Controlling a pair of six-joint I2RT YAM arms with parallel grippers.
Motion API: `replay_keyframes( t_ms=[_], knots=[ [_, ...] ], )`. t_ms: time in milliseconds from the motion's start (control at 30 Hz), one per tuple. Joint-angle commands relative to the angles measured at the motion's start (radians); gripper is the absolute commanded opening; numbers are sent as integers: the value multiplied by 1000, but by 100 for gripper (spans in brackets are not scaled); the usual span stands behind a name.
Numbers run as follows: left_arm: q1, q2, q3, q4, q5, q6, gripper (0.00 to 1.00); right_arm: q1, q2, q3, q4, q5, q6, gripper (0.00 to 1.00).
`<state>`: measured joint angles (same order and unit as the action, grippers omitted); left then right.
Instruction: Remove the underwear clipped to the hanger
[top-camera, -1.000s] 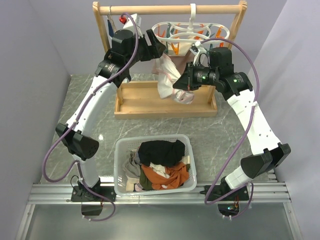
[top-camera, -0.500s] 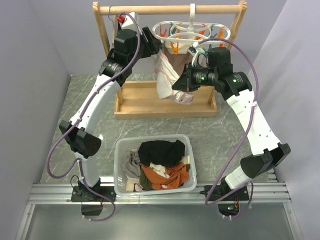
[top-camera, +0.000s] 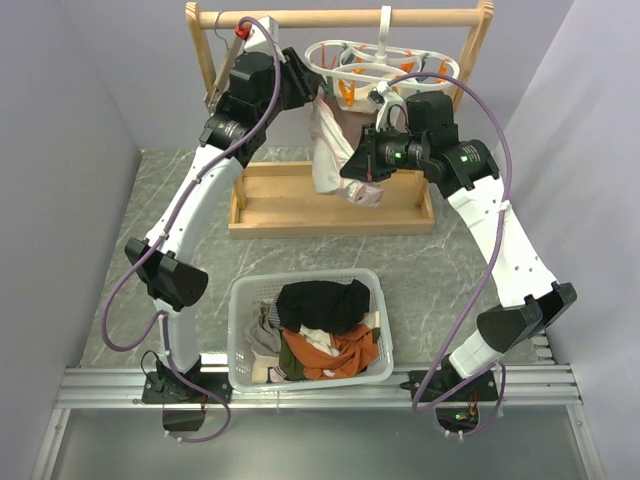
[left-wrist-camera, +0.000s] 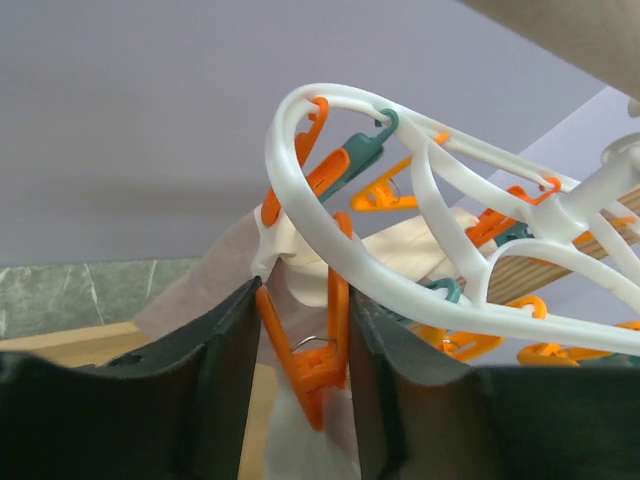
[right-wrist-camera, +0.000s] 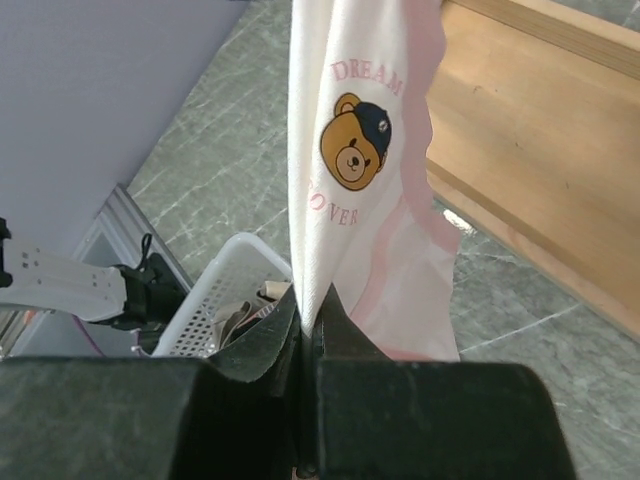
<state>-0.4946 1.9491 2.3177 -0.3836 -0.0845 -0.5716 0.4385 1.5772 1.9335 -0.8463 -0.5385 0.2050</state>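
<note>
I should move my right gripper back and down over the clothes in the white basket (right-wrist-camera: 238, 318) to release the underwear, as my left gripper squeezes the orange peg.
The white oval ring hanger (top-camera: 385, 60) hangs by its hook from the wooden rail, with orange and teal pegs. A whitish underwear with pink edging (top-camera: 328, 150) hangs from it on an orange peg (left-wrist-camera: 318, 365). My left gripper (top-camera: 306, 92) is at the ring's left edge (left-wrist-camera: 283, 165), and its jaws are closing around that peg. My right gripper (top-camera: 358, 166) is shut on the garment's lower part, whose bear print shows in the right wrist view (right-wrist-camera: 345, 150). A pale beige cloth (left-wrist-camera: 420, 235) hangs behind. A black garment (top-camera: 322, 303) lies in the basket.
A white basket (top-camera: 240, 340) with mixed clothes sits at the near middle; its rim shows in the right wrist view (right-wrist-camera: 215, 285). The wooden rack's rail (top-camera: 300, 18) and base tray (top-camera: 285, 200) stand at the back. Grey walls close both sides.
My left gripper has risen a little and closed in on the peg at the ring's left edge. The right gripper and the held garment have shifted slightly left.
</note>
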Motion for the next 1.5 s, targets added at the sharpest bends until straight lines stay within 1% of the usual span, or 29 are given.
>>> replay_keyframes(
  t_ms=[0,33,100,133,300,400,433,467,500,533,567,733,800,867,900,933,1000,1033,1100,1133,1167,1200,1233,1267,1300,1333,1400,1467],
  knots=[
    [4,-4,55,28,-11,-5,39,25,18,54,-33,52,-24,0],
    [4,-9,52,31,-9,-4,24,26,21,64,-36,58,-26,0],
    [4,-12,48,37,-15,-7,3,28,29,70,-43,74,-27,0],
    [4,-15,45,38,-20,-7,1,32,30,73,-43,77,-29,0],
    [4,-16,39,48,-17,-7,0,32,35,79,-43,97,-24,0],
    [5,-24,25,61,-3,-10,1,34,24,73,-33,71,-30,0],
    [7,-38,-4,93,11,-11,14,32,18,61,-21,43,-35,0],
    [5,-48,-29,118,32,-13,18,32,-5,53,-7,32,-36,0],
    [5,-61,-53,138,37,-14,18,34,-19,39,6,29,-35,0],
    [8,-78,-84,149,34,-25,11,32,-31,16,15,16,-39,0],
    [10,-79,-86,146,23,-30,1,34,-49,10,18,9,-44,0],
    [22,-52,-43,114,48,-51,1,39,-68,-10,-49,-121,-116,0],
    [22,-56,-49,127,54,-60,1,40,-98,-36,-34,-245,-130,0],
    [22,-62,-69,143,60,-63,1,40,-149,-91,56,-400,-106,0],
    [22,-67,-73,146,60,-65,1,40,-163,-106,94,-473,-52,0],
    [22,-67,-76,144,61,-65,1,42,-177,-123,139,-488,-33,0],
    [22,-79,-89,147,68,-65,6,42,-198,-122,148,-520,-4,0],
    [24,-90,-102,153,77,-63,22,40,-201,-122,145,-540,5,0],
    [24,-116,-141,176,95,-57,35,45,-206,-122,122,-572,10,0],
    [22,-151,-191,192,101,-56,51,60,-207,-134,86,-578,2,0],
    [22,-171,-217,201,104,-54,60,75,-223,-148,69,-569,-7,0],
    [22,-214,-277,207,107,-50,69,89,-233,-192,58,-554,-19,0],
    [22,-235,-308,212,104,-47,87,110,-246,-224,75,-543,-13,0],
    [22,-258,-340,222,111,-44,94,150,-270,-260,93,-543,-1,0],
    [24,-281,-372,227,111,-37,98,175,-281,-293,111,-538,28,0],
    [22,-323,-426,232,108,-31,99,196,-290,-356,153,-525,43,0],
    [22,-375,-484,224,103,-22,99,258,-310,-425,183,-515,75,0],
    [22,-410,-515,216,112,-19,99,291,-312,-450,196,-506,86,0]
  ],
)
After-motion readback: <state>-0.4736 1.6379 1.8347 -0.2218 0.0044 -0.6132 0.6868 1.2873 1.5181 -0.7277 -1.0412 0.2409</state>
